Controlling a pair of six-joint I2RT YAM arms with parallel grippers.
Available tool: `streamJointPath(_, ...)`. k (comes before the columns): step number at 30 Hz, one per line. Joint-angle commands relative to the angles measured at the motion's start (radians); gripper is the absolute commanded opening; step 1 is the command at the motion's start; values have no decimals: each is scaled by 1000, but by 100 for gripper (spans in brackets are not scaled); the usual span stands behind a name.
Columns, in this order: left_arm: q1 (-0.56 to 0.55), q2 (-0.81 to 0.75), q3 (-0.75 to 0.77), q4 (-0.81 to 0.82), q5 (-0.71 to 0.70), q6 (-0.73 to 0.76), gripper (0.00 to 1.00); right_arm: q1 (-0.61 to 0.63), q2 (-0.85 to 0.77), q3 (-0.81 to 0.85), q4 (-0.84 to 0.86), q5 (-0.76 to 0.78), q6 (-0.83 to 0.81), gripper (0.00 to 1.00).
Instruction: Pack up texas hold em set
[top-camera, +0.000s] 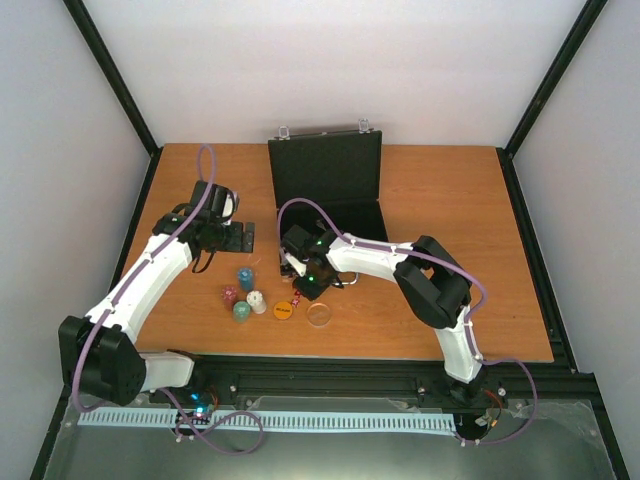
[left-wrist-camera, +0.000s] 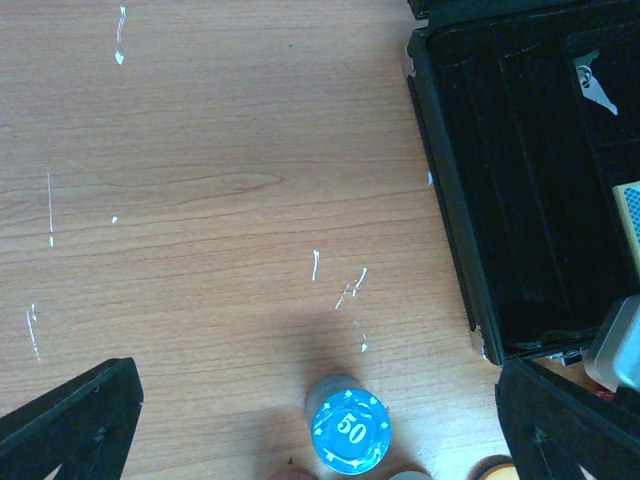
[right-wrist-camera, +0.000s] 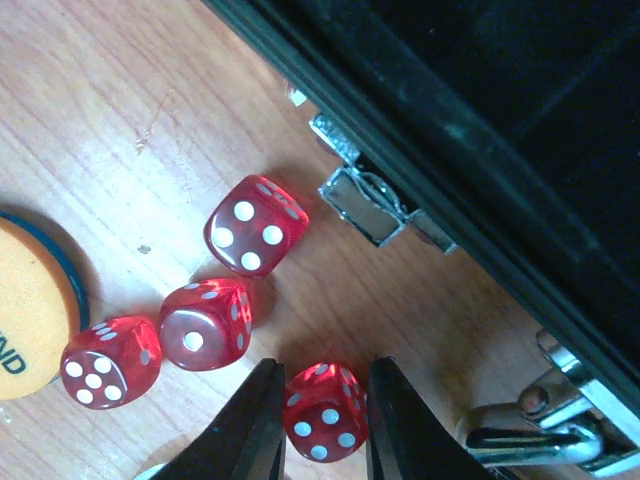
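The die is still outside, so the right gripper will move up and outward over the case's rim, then down to the slot beyond the card deck (left-wrist-camera: 630, 215) to let go of it.
The black briefcase (top-camera: 327, 175) lies open at the table's middle back, its lid upright. In front of it stand blue (top-camera: 245, 278), red (top-camera: 229, 295), green (top-camera: 241, 311) and white (top-camera: 257, 301) chip stacks, an orange disc (top-camera: 284, 310) and a clear disc (top-camera: 320, 315). My right gripper (right-wrist-camera: 322, 420) is shut on a red die (right-wrist-camera: 325, 410) on the wood just outside the case's edge (right-wrist-camera: 480, 120). Three other red dice (right-wrist-camera: 205, 323) lie beside it, next to the orange disc (right-wrist-camera: 25, 310). My left gripper (left-wrist-camera: 320, 400) hangs open over the blue chip stack (left-wrist-camera: 349, 431). A blue-yellow card deck (left-wrist-camera: 630, 215) lies inside the case (left-wrist-camera: 520, 180).
The case's silver latch (right-wrist-camera: 365, 205) and handle (right-wrist-camera: 540, 430) stick out toward the dice. Bare wood (left-wrist-camera: 200, 180) stretches left of the case. Black frame posts edge the table on both sides.
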Motion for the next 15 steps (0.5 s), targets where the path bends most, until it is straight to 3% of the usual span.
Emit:
streamJointPath(1, -3, 6, 15, 3, -12, -1, 100, 12, 23, 19, -15, 24, -16, 10)
streamJointPath(8, -3, 13, 19, 3, -14, 4, 100, 9, -50, 127, -127, 26, -14, 7)
streamJointPath(15, -4, 23, 14, 12, -4, 0, 100, -45, -65, 245, -219, 127, 56, 8)
